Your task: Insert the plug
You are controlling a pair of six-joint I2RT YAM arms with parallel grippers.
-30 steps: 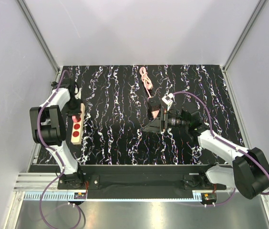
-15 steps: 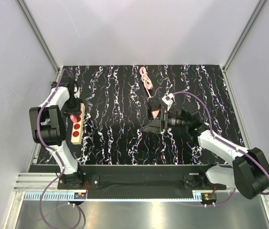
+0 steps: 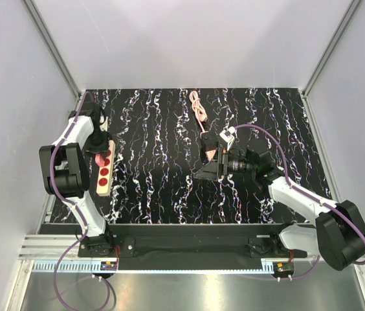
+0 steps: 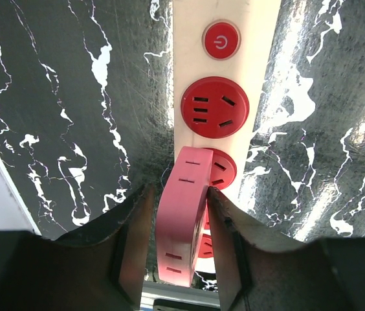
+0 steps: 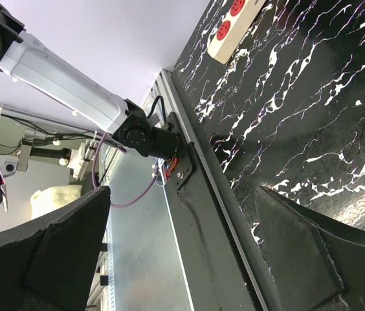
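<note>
I should draw in the fingers of my left gripper, push down and release, because the second red socket is below the gripper and the pink plug is already over the socket.
The pink plug stands on the beige strip, over the second of its red sockets. My left gripper straddles the plug. Its left finger stands apart from the plug with a visible gap, while the right finger rests against the plug's side. From above, the plug shows in front of that gripper, over the second socket of the beige strip. My right gripper hovers mid-table, open and holding nothing, its fingers spread wide in the right wrist view.
A slim pink power strip lies under the right gripper, its coiled pink cord running to the back. The beige strip lies near the table's left rail. The beige strip's near end and the left arm's base show in the right wrist view.
The left gripper's jaws have widened around the plug, and the gripper has shifted slightly toward the back of the table. The right arm has not moved.
</note>
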